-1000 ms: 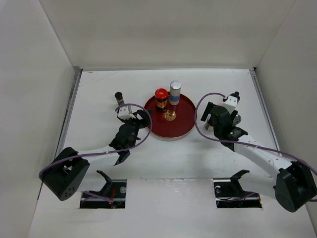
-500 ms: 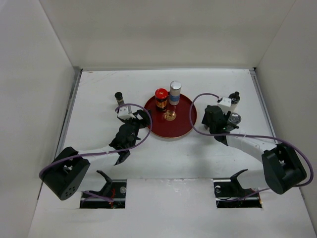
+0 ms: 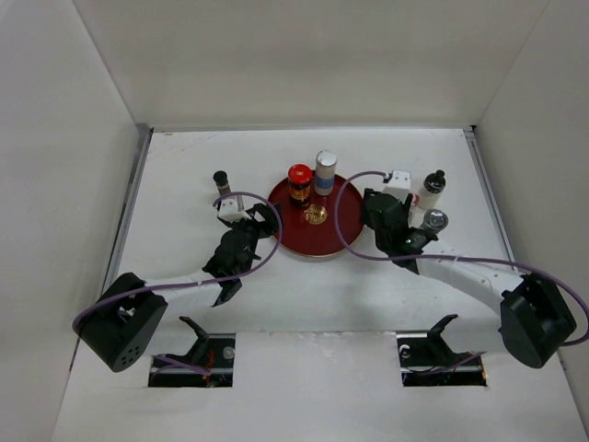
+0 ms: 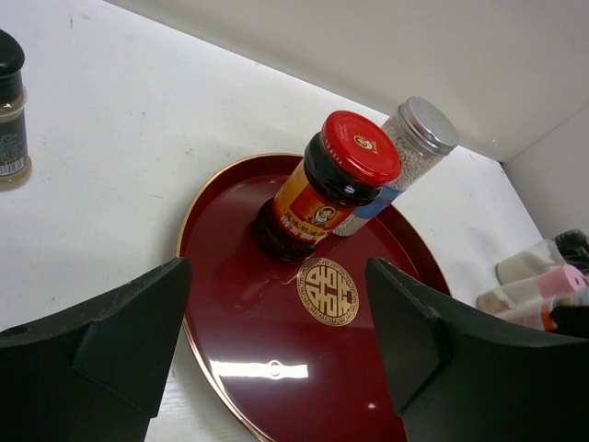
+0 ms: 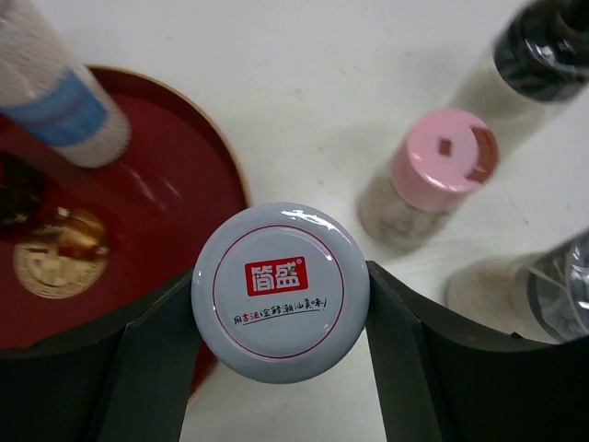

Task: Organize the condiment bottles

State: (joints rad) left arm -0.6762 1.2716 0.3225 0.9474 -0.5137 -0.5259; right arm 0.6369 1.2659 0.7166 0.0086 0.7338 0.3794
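My right gripper is to move next over the tray's bare patch beside the blue-labelled bottle, on the left in the top view. It will lower the grey-capped jar there and release it.
In the right wrist view my right gripper (image 5: pixel 281 304) is shut on a grey-capped jar (image 5: pixel 281 276) with a red logo, both fingers against its sides, just right of the red tray's rim (image 5: pixel 235 175). A pink-capped shaker (image 5: pixel 440 164) and a black-capped cream bottle (image 5: pixel 538 55) stand on the table beyond it. On the tray (image 3: pixel 317 238) stand a red-capped dark jar (image 3: pixel 299 182) and a blue-labelled, silver-capped bottle (image 3: pixel 325 172). A thin black-capped jar (image 3: pixel 222 181) stands left of the tray. My left gripper (image 4: pixel 276 341) hangs open over the tray's near left edge, holding nothing.
A clear-topped bottle (image 3: pixel 434 221) stands beside the right arm, close to the cream bottle (image 3: pixel 429 191). White walls close in the table at the back and both sides. Purple cables loop over both arms.
My right gripper has closed on the grey-capped jar and carried it left, from the cluster at the right towards the tray's edge. The left arm has not moved.
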